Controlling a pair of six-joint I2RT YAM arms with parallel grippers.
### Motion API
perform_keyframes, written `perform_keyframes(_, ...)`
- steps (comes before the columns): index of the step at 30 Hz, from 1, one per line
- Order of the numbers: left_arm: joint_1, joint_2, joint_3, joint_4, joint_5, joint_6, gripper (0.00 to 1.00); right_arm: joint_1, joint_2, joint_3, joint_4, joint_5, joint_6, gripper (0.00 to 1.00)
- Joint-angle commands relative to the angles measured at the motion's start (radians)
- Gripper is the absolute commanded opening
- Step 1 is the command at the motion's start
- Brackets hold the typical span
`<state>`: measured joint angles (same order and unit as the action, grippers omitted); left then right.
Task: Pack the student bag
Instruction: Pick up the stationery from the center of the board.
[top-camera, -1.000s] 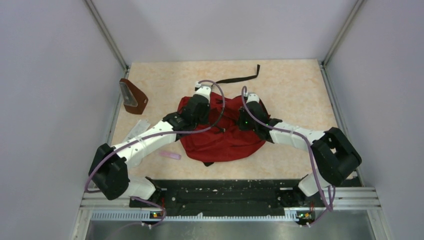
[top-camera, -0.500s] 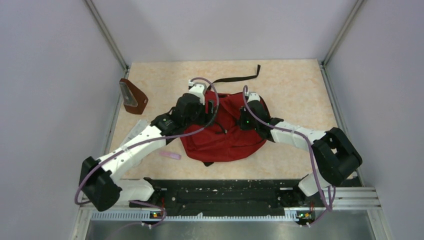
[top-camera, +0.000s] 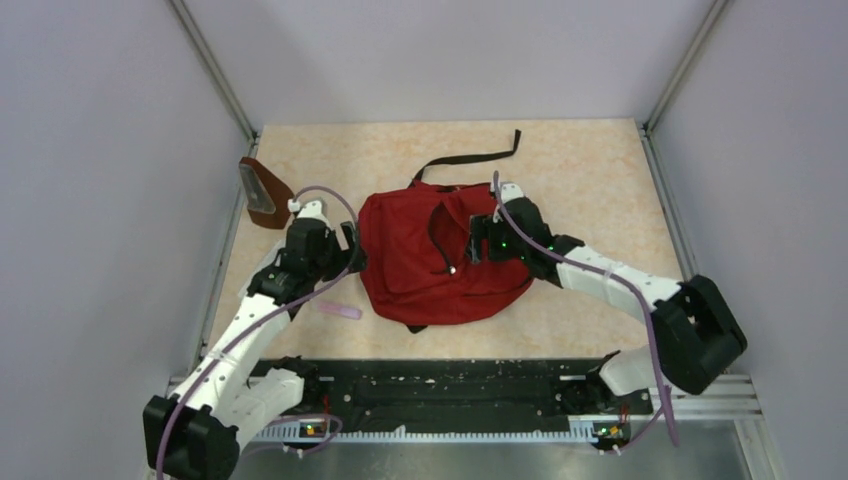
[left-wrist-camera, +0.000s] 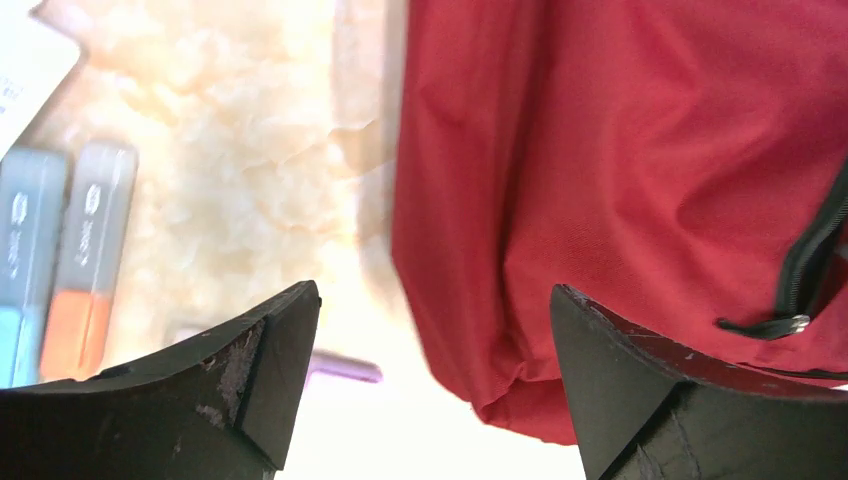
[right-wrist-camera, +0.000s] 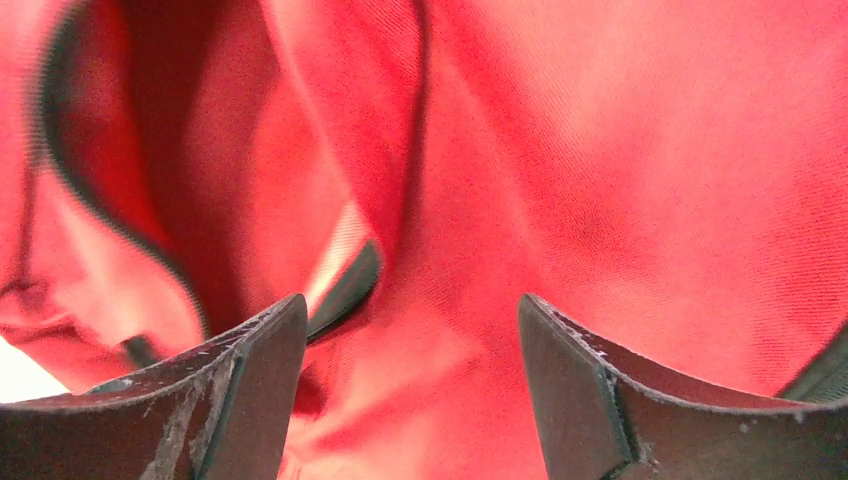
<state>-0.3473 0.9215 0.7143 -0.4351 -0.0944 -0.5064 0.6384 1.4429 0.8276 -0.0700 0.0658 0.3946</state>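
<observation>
The purple pen's bag-side end should be under my right gripper next, so I need to bring it back over the bag (top-camera: 430, 265), past the bag's near corner, then down onto that end.
The student bag (top-camera: 430, 265), dark red with black zippers, lies in the middle of the table, its long black strap (top-camera: 470, 157) trailing toward the back. My left gripper (top-camera: 352, 247) hovers at the bag's left edge, off the fabric. It is open, with nothing between its fingers; in the left wrist view the bag (left-wrist-camera: 640, 180) fills the right side beyond the left gripper (left-wrist-camera: 430, 305). My right gripper (top-camera: 478, 240) is over the bag's upper right part, open and empty. Red fabric (right-wrist-camera: 620, 170) and a black zipper edge (right-wrist-camera: 345, 288) lie under the right gripper (right-wrist-camera: 410, 310).
A small brown wedge pouch (top-camera: 266, 195) stands at the back left by the wall. A purple pen (top-camera: 340, 311) lies left of the bag's near corner, and pale flat items (top-camera: 275, 262) lie under my left arm. Two markers (left-wrist-camera: 60, 260) and a white card (left-wrist-camera: 30, 70) show beside the bag.
My left gripper let go of the bag, opened and drew back left, off the fabric. My right gripper opened in place. The bag settled flatter on the table.
</observation>
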Motion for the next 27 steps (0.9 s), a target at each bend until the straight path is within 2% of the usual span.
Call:
perform_keyframes(1, 0.096, -0.043, 0.031, -0.063, 0.088, 0.013, 0.90, 0.016, -0.188, 0.049, 0.003, -0.061, -0.123, 0.78)
perform_keyframes(2, 0.106, -0.043, 0.058, -0.088, 0.123, 0.036, 0.90, 0.031, -0.226, 0.053, 0.006, -0.061, -0.147, 0.79)
perform_keyframes(5, 0.120, -0.031, 0.161, -0.171, 0.107, 0.119, 0.91, 0.106, -0.274, 0.063, 0.034, -0.124, -0.245, 0.81)
perform_keyframes(9, 0.163, 0.010, 0.261, -0.234, -0.041, 0.226, 0.92, 0.240, -0.230, 0.078, 0.103, -0.231, -0.372, 0.81)
perform_keyframes(13, 0.234, 0.033, 0.258, -0.209, -0.099, 0.258, 0.92, 0.407, -0.051, 0.152, 0.141, -0.221, -0.451, 0.80)
perform_keyframes(17, 0.279, 0.023, 0.235, -0.191, -0.112, 0.276, 0.92, 0.541, 0.150, 0.297, 0.114, -0.190, -0.504, 0.79)
perform_keyframes(21, 0.295, -0.013, 0.204, -0.156, -0.141, 0.274, 0.92, 0.571, 0.327, 0.395, 0.141, -0.251, -0.523, 0.76)
perform_keyframes(27, 0.314, -0.072, 0.155, -0.152, -0.186, 0.240, 0.92, 0.574, 0.530, 0.538, 0.131, -0.262, -0.553, 0.66)
